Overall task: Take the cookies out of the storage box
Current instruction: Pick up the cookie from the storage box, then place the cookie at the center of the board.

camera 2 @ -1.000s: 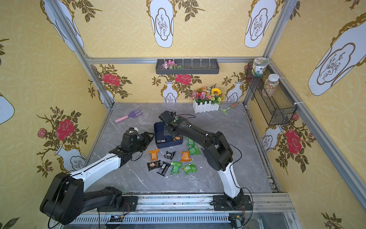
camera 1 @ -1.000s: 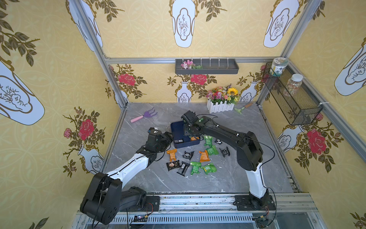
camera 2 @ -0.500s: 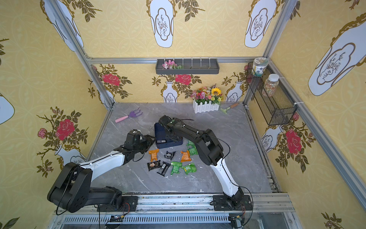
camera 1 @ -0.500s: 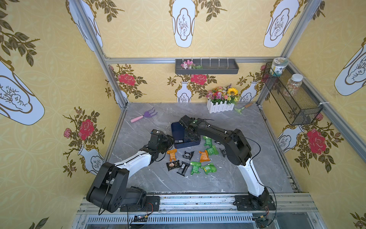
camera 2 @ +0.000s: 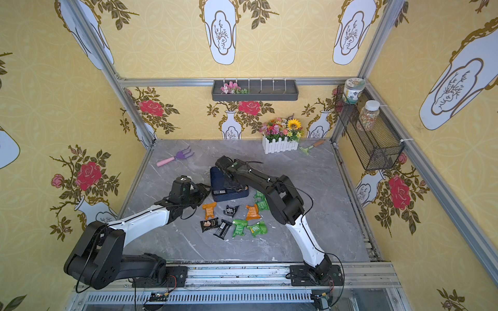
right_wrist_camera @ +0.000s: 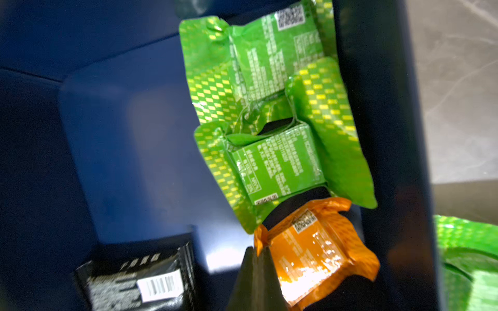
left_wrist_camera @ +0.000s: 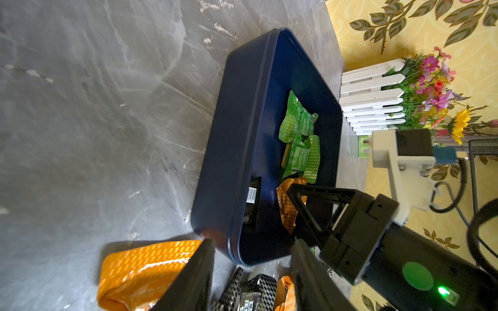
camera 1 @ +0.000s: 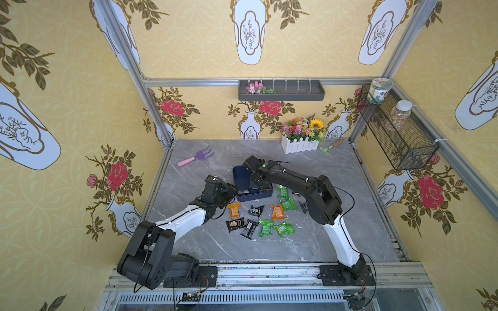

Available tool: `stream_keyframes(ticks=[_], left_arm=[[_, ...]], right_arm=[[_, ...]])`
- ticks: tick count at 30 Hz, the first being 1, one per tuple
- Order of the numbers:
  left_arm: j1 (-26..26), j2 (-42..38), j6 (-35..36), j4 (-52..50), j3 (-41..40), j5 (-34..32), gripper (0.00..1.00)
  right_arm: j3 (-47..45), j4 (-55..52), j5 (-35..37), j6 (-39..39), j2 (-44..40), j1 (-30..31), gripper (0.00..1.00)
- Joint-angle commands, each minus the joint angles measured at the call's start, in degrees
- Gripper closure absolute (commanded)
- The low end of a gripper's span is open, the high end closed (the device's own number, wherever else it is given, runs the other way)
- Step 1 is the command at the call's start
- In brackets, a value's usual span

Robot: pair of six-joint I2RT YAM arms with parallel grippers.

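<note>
My right gripper will next go up over the side of the storage box, move back and go down to let go on the bare tabletop by the green cookies, which is back from my right gripper.
The navy storage box [camera 1: 241, 175] lies mid-table, and several cookies rest inside it: two green packets [right_wrist_camera: 277, 167], an orange one [right_wrist_camera: 318, 250] and a black one [right_wrist_camera: 140, 282]. My right gripper [right_wrist_camera: 258, 251] reaches down into the box and is shut on a corner flap of the orange packet. Beside the box's near end my left gripper [left_wrist_camera: 250, 258] is open, its fingers [left_wrist_camera: 199, 269] straddling the box's corner. Several green, orange and black cookies [camera 1: 277, 212] lie spread on the table in front of the box.
A purple rake [camera 1: 195, 158] lies at the back left. A white fence planter [camera 1: 301, 140] and a green trowel [camera 1: 330, 147] stand at the back right. A wire basket [camera 1: 398, 132] with jars hangs on the right wall, and a grey tray [camera 1: 281, 91] on the back wall.
My right gripper dropped into the box and shut on the orange packet. The left arm sank a little at the box's near end and its jaws narrowed a little.
</note>
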Motion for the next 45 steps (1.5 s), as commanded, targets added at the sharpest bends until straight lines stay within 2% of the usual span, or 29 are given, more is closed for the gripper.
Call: stream_keyframes(ticks=[1, 6, 9, 16, 27, 31, 34, 40, 45], left_arm=[[0.02, -0.08, 0.89, 0.35, 0.16, -0.37, 0.49], [0.05, -0.41, 0.97, 0.35, 0.12, -0.39, 0.47], [0.1, -1.01, 1.0, 0.5, 0.38, 0.06, 0.4], [0.1, -2.23, 1.3, -0.17, 1.43, -0.15, 0.33], [1.03, -2.92, 0.79, 0.81, 1.13, 1.06, 0.32], [1.24, -2.28, 0.28, 2.09, 1.67, 1.7, 0.33], [1.24, -1.69, 0.36, 2.03, 2.01, 2.0, 0.33], [1.24, -2.75, 0.05, 1.97, 0.69, 1.76, 0.33], [1.46, -2.81, 1.74, 0.06, 1.5, 1.65, 0.34]], right_arm=[[0.74, -0.29, -0.18, 0.26, -1.69, 0.0, 1.0], [0.99, 0.04, -1.42, 0.07, -4.41, 0.08, 1.0], [0.43, 0.47, -2.19, -0.22, -7.69, 0.18, 1.0], [-6.63, 2.96, -1.91, -0.05, -17.2, -0.16, 1.0], [-35.19, -2.71, 1.03, 8.22, -36.95, 0.33, 1.0], [-46.44, -0.23, -2.92, 12.43, -42.31, 0.5, 1.0], [-52.03, 3.75, -6.21, 14.05, -44.1, 0.34, 1.0], [-55.46, 7.25, -6.14, 12.41, -43.45, -1.37, 1.0], [-55.62, 8.15, -5.31, 10.13, -41.28, -2.39, 0.89]])
